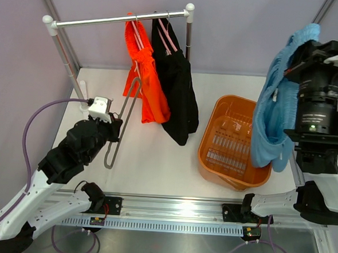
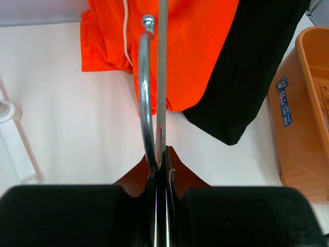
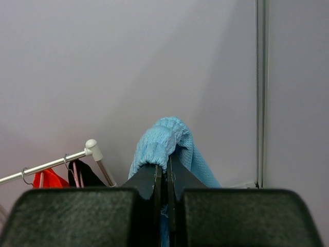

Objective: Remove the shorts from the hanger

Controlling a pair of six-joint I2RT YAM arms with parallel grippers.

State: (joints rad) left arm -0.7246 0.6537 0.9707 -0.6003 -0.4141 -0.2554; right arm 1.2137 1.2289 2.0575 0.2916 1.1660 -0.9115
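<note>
The open orange basket is below my right gripper and to its left in the top view, so I need to move over it and down to release the shorts.
The light blue shorts (image 1: 270,110) hang high over the right side, their waistband (image 3: 159,141) pinched in my shut right gripper (image 3: 167,167), which shows in the top view (image 1: 293,61) above the basket. My left gripper (image 1: 116,130) is shut on a bare grey metal hanger (image 1: 124,109); its hook (image 2: 145,92) and bar (image 2: 162,67) stick out from between the fingertips (image 2: 163,154). The orange shorts (image 1: 148,85) and black shorts (image 1: 179,98) hang side by side from pink hangers on the rail (image 1: 118,21), just beyond the left gripper.
An orange plastic basket (image 1: 214,141) sits on the white table to the right of the rack, below the blue shorts. The rack's white post base (image 1: 82,89) stands near the left gripper. Purple walls close in the back and left.
</note>
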